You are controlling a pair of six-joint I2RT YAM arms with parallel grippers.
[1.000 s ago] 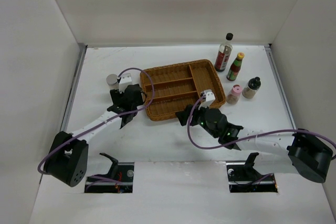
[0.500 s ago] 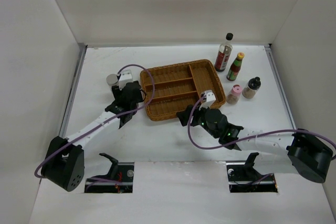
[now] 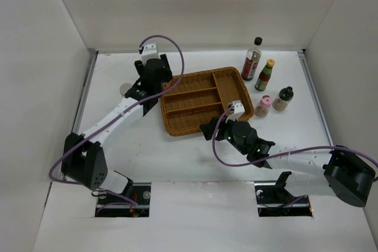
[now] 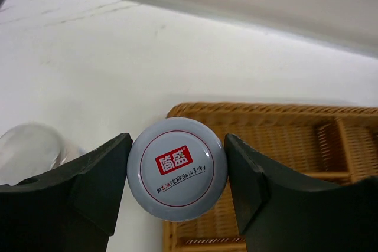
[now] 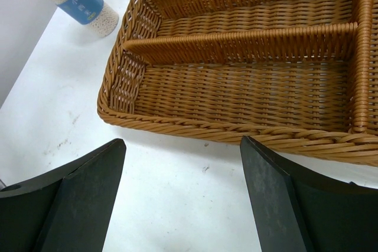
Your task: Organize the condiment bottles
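My left gripper will move over the tray next and lower the jar with the grey lid into the far section's corner end (image 3: 179,86) (image 4: 229,129), because the tray's far section is empty.
My left gripper (image 4: 177,143) is shut on a jar with a grey lid (image 4: 177,168) bearing a red logo, held over the wicker tray's (image 4: 283,140) left rim. From above, the left gripper (image 3: 143,91) hangs by the tray's far left corner. A blue-labelled jar of pale grains (image 5: 77,1) shows beside that rim, its lid cut off; I cannot tell if it is the held one. My right gripper (image 5: 183,143) stands open and empty just before the tray's near rim (image 5: 236,128). Right of the tray stand a tall dark red bottle (image 3: 251,60), a yellow-capped sauce (image 3: 265,75), a black-topped shaker (image 3: 284,98) and a pink-topped shaker (image 3: 263,106).
A pale round-topped container (image 3: 124,88) stands on the table left of the tray, close to the left fingers (image 4: 88,175). The tray's (image 3: 183,131) compartments hold nothing. White walls close in the table on the left, back and right.
The left gripper closed on the jar and the left arm rose and swung toward the far side of the tray. The right arm has hardly moved.
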